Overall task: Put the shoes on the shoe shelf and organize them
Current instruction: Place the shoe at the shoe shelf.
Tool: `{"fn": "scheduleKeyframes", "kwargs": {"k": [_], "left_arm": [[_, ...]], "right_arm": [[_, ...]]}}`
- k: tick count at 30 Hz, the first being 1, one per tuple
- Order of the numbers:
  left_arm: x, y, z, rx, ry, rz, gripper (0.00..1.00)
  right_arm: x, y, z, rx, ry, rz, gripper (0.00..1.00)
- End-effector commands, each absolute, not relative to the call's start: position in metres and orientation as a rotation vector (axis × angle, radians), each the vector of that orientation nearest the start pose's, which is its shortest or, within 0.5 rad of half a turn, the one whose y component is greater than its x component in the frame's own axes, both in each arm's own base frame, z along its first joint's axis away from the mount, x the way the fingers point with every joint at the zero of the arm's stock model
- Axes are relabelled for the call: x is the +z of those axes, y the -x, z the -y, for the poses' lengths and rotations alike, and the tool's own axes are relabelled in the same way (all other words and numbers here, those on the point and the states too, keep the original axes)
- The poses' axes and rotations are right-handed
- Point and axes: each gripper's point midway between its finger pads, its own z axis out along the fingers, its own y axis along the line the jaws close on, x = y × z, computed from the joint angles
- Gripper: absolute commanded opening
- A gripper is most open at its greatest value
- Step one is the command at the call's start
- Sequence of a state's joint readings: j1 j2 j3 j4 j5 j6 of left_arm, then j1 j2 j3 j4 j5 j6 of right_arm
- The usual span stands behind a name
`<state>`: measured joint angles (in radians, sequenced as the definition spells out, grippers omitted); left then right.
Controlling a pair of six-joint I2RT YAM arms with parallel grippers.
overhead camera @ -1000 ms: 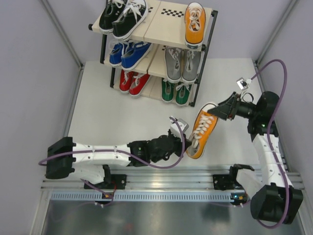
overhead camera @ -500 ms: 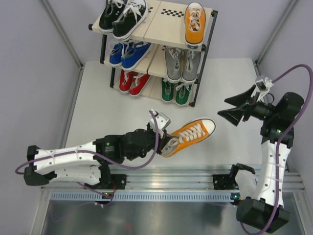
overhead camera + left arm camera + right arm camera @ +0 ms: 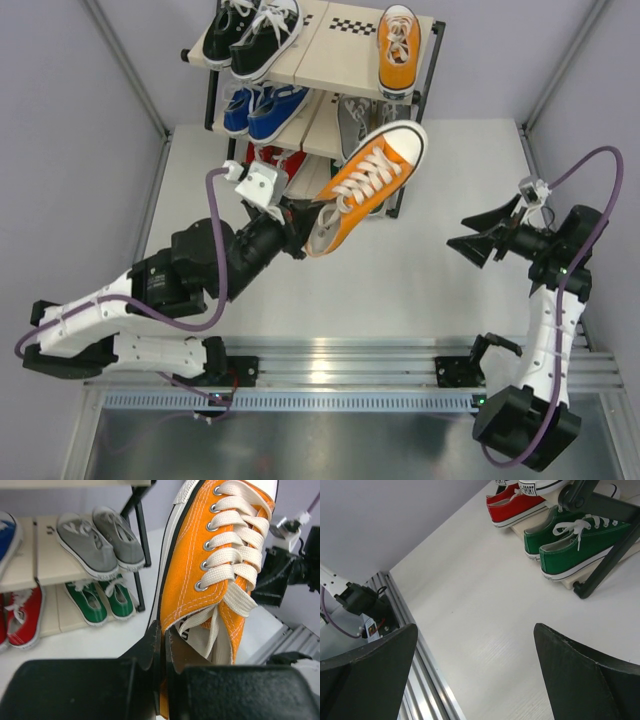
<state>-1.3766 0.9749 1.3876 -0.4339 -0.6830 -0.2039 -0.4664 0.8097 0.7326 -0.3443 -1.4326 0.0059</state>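
Note:
My left gripper raises the orange shoe outward onto the top shelf point(image 3: 351, 54) beside its mate next, where the shelf toward the black pair is empty.
My left gripper point(image 3: 303, 228) is shut on the heel-side collar of an orange shoe point(image 3: 366, 182) and holds it in the air in front of the shoe shelf point(image 3: 345, 42), toe up and to the right. In the left wrist view the jaws point(image 3: 165, 636) pinch the collar of that orange shoe point(image 3: 200, 565). Its mate point(image 3: 399, 48) stands on the top tier, right half. My right gripper point(image 3: 463, 233) hangs open and empty over the table's right side; in its wrist view the gripper point(image 3: 475, 635) has only bare table between the fingers.
The shelf holds a black pair point(image 3: 250, 35) top left, a blue pair point(image 3: 262, 108) and a grey pair point(image 3: 100, 540) on the middle tier, and a red pair point(image 3: 515, 510) and a green pair point(image 3: 575, 540) at the bottom. An aluminium rail point(image 3: 340, 362) runs along the near edge.
My right gripper let go of the orange shoe, opened wide and drew back to the right. My left arm lifted the shoe up toward the shelf.

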Motion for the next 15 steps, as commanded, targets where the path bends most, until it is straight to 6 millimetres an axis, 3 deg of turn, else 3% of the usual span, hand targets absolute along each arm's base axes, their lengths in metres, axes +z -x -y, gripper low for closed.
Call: {"fn": "scheduleKeyframes", "kwargs": {"k": [1, 4, 8, 10, 11, 15], "left_arm": [[0.521, -0.174, 0.238, -0.684, -0.206, -1.418, 0.0], [0.549, -0.184, 0.237, -0.647, -0.162, -1.379, 0.0], [0.568, -0.205, 0.25, -0.626, -0.131, -1.363, 0.0], [0.588, -0.222, 0.241, -0.654, -0.076, -1.33, 0.0], [0.587, -0.232, 0.248, -0.648, -0.08, -1.34, 0.0], [0.606, -0.278, 0.23, -0.592, 0.012, -1.296, 0.0]], "right_arm": [[0.274, -0.218, -0.083, 0.995, 0.559, -1.612, 0.99], [0.274, -0.216, -0.084, 0.984, 0.561, -1.609, 0.99], [0.275, -0.214, -0.085, 0.974, 0.564, -1.605, 0.99], [0.276, -0.213, -0.085, 0.975, 0.565, -1.602, 0.99], [0.276, -0.212, -0.086, 0.976, 0.566, -1.602, 0.99], [0.275, -0.212, -0.086, 0.972, 0.565, -1.602, 0.99]]}}
